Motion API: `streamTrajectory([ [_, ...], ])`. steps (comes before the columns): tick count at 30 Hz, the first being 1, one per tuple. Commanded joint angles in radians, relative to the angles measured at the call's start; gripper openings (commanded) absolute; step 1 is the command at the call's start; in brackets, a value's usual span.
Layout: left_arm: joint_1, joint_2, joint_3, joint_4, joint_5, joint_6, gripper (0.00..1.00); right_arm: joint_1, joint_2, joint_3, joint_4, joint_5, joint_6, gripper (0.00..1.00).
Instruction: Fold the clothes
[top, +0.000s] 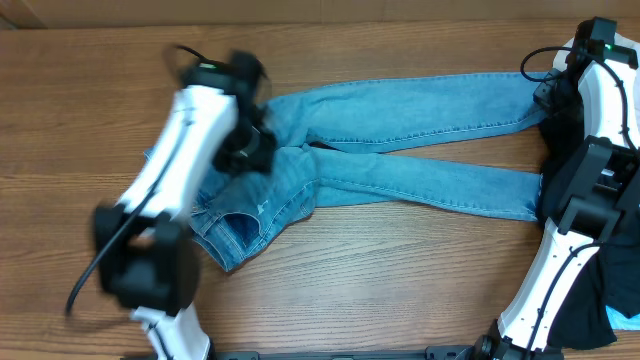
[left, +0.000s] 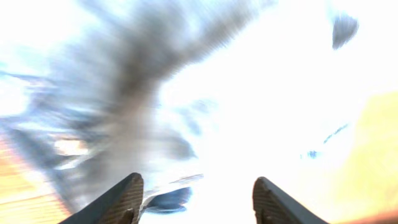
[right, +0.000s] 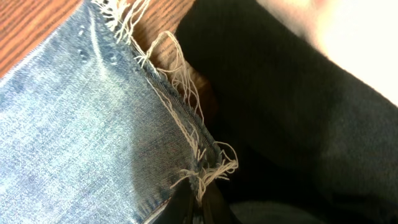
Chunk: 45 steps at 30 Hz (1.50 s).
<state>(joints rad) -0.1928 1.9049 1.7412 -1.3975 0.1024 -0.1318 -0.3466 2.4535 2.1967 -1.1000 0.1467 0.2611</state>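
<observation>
I will next move my right gripper outward and to its left in the overhead view, toward bare wood. I will release the hem there, clear of the black garment.
The clothes, a pair of light blue jeans (top: 420, 150), lie across the wooden table with the waist bunched up at the left and both legs running right. My left gripper (top: 250, 150) hovers over the crotch area, blurred by motion. In the left wrist view that gripper (left: 199, 182) has its jaws apart, with only a scrap of blue cloth by the left finger (left: 127, 199). My right arm (top: 590, 70) stands over the ankle ends, hiding its fingers from above. In the right wrist view my right gripper (right: 202, 196) is shut on the frayed hem (right: 186, 118) of the jeans.
A black garment (right: 298, 124) lies right beside the gripped hem, with off-white cloth (right: 354, 37) beyond it. From above, the black garment (top: 605, 290) lies at the right edge under the right arm. Bare wood (top: 400, 270) spreads in front of the legs.
</observation>
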Motion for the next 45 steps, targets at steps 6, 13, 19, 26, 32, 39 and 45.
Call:
streamTrajectory([
  [6, 0.328, -0.037, -0.008, 0.06, -0.033, -0.093, 0.59, -0.003, -0.039, 0.015, -0.003, 0.01, -0.003, 0.05],
  [13, 0.463, 0.12, -0.023, 0.078, 0.053, -0.077, 0.59, -0.003, -0.039, 0.015, -0.005, 0.01, -0.003, 0.05],
  [19, 0.499, 0.25, -0.023, 0.135, 0.043, -0.078, 0.63, -0.003, -0.039, 0.015, -0.005, 0.01, -0.003, 0.05],
  [26, 0.508, 0.303, -0.023, 0.276, -0.012, -0.079, 0.64, -0.003, -0.039, 0.015, -0.003, 0.01, -0.003, 0.05],
  [32, 0.507, 0.348, -0.024, 0.361, 0.035, -0.078, 0.61, -0.003, -0.039, 0.015, -0.003, 0.01, -0.003, 0.05],
  [39, 0.507, 0.381, -0.024, 0.412, 0.071, -0.077, 0.39, -0.003, -0.039, 0.015, -0.005, 0.01, -0.003, 0.05],
  [45, 0.507, 0.378, -0.024, 0.477, 0.07, -0.077, 0.12, -0.003, -0.039, 0.015, -0.007, 0.01, -0.003, 0.05],
])
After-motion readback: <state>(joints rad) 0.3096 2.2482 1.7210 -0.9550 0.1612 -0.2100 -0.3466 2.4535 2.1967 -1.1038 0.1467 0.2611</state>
